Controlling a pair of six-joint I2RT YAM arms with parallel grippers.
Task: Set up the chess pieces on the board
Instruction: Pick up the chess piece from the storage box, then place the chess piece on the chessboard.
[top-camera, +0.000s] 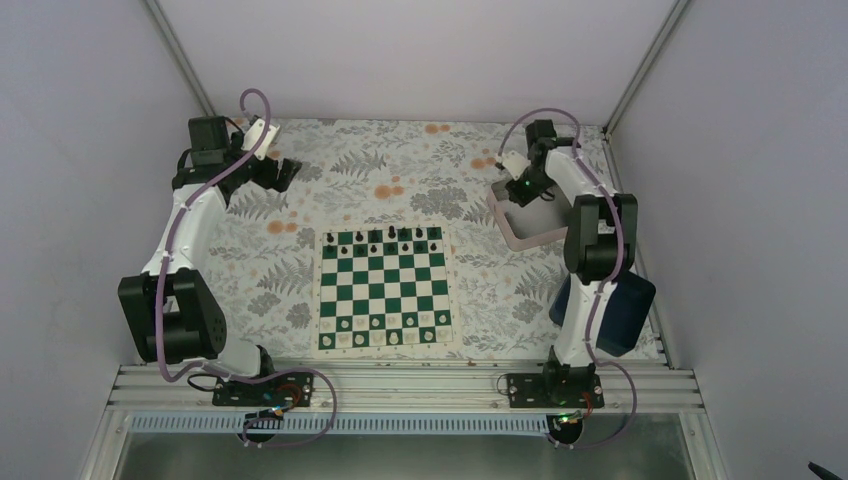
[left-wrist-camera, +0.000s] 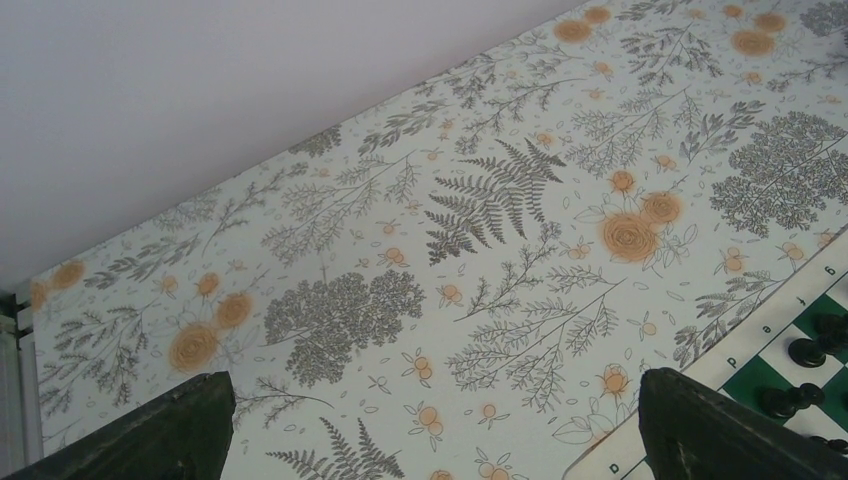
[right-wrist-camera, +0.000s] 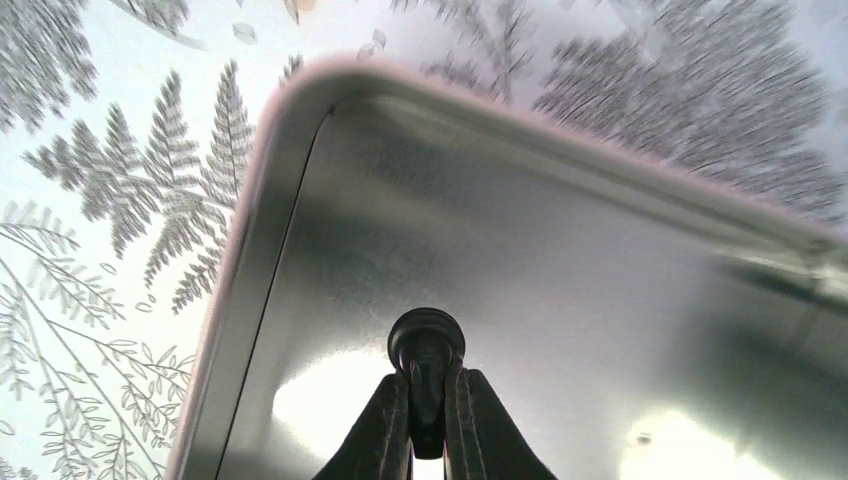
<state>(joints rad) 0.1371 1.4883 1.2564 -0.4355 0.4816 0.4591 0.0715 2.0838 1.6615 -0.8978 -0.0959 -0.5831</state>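
The robot will next raise its right gripper, move it across to the left in the top view and lower it onto the board's empty far-row square (top-camera: 345, 238) by the corner piece.
The green and white chessboard (top-camera: 384, 289) lies mid-table. Several black chess pieces (top-camera: 389, 237) stand along its far rows; small white pieces (top-camera: 385, 327) stand along its near rows. My right gripper (right-wrist-camera: 427, 392) is shut on a black chess piece (right-wrist-camera: 426, 340), held just above the floor of the silvery tray (right-wrist-camera: 560, 260); in the top view this gripper (top-camera: 522, 186) hangs over the tray (top-camera: 528, 232) at the right. My left gripper (top-camera: 284, 172) is open and empty at the far left, its fingers (left-wrist-camera: 180, 425) wide apart above the tablecloth. A board corner with black pieces (left-wrist-camera: 812, 350) shows there.
A dark blue box (top-camera: 620, 310) sits at the near right beside the right arm's base. The table has a floral cloth (top-camera: 400, 170) and is walled on three sides. The tray has a pinkish rim (right-wrist-camera: 240, 250).
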